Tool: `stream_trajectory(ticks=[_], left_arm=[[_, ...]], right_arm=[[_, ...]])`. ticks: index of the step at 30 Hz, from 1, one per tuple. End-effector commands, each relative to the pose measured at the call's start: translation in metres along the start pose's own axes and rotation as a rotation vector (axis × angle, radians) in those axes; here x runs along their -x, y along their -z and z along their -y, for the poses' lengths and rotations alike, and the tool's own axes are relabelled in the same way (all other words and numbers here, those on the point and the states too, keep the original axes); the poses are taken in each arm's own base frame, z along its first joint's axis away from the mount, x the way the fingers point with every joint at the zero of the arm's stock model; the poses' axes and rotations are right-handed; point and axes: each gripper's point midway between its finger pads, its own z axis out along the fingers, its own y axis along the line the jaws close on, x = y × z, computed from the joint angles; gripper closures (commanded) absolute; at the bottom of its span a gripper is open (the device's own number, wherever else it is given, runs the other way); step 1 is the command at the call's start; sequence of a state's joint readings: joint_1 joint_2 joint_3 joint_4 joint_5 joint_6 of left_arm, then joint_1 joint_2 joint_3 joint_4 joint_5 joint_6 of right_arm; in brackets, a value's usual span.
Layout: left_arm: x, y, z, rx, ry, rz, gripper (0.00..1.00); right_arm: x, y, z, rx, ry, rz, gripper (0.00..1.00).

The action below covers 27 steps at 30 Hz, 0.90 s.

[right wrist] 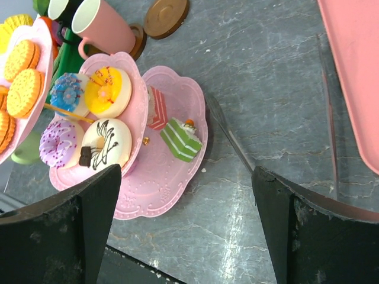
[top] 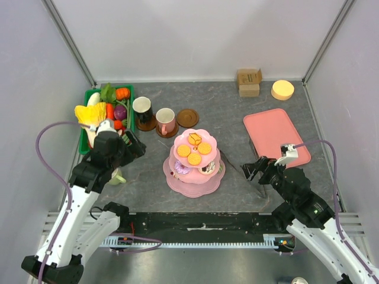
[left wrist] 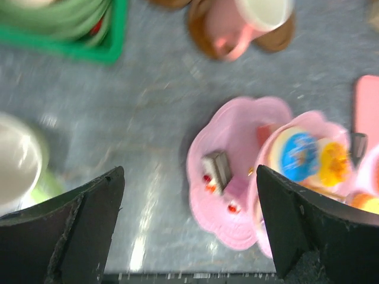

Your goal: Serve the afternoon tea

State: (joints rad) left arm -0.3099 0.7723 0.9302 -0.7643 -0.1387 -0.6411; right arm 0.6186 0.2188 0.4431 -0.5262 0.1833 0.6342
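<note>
I need to move my left gripper back and down next and turn it until its open fingers straddle the pale mug's green handle (top: 122, 179) (left wrist: 47, 188), which sticks out from the mug's side.
The pink tiered stand (top: 175, 173) holds orange biscuits (top: 183, 151) on top, and a purple donut (right wrist: 56, 142) and cake bits (right wrist: 180, 139) on the tiers below. Behind it, the pink mug (top: 165, 120) and the dark mug (top: 142, 109) each stand on a brown saucer. A third saucer (top: 187, 118) is bare. The pale mug (top: 117, 176) sits beside my left arm. My left gripper (top: 133, 145) hovers open left of the stand, holding nothing. My right gripper (top: 254, 171) is open right of the stand, also with nothing in it.
A green basket (top: 90, 97) of toy vegetables lies at the back left. A flat pink tray (top: 276, 136) sits right of the stand. Cardboard boxes (top: 249, 81) and a yellow disc (top: 282, 90) are at the back right. White walls close off the table's sides.
</note>
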Motion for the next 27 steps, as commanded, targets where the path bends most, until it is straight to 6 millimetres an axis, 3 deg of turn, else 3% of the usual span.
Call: stream_trajectory(ticks=[1, 3, 10, 14, 17, 22, 27], left_arm=[[-0.053, 0.018, -0.071, 0.342, 0.227, -0.093, 0.02], [-0.062, 0.029, -0.091, 0.452, 0.266, -0.102, 0.02], [-0.085, 0.047, -0.117, 0.627, 0.351, -0.15, 0.01], [-0.084, 0.056, -0.13, 0.725, 0.412, -0.102, 0.01], [-0.079, 0.047, -0.131, 0.727, 0.435, -0.057, 0.01], [-0.094, 0.015, -0.136, 0.752, 0.408, -0.086, 0.02], [-0.097, 0.009, -0.15, 0.854, 0.384, -0.07, 0.04]], right_arm=[[0.005, 0.001, -0.016, 0.09, 0.025, 0.016, 0.02], [0.006, 0.002, -0.017, 0.096, 0.023, 0.023, 0.02], [0.01, 0.005, -0.019, 0.115, 0.013, 0.052, 0.02], [0.008, 0.004, -0.019, 0.114, 0.015, 0.045, 0.02], [0.008, 0.005, -0.02, 0.121, 0.018, 0.04, 0.02], [0.008, 0.006, -0.02, 0.121, 0.013, 0.042, 0.02], [0.004, 0.006, -0.02, 0.124, 0.012, 0.027, 0.02]])
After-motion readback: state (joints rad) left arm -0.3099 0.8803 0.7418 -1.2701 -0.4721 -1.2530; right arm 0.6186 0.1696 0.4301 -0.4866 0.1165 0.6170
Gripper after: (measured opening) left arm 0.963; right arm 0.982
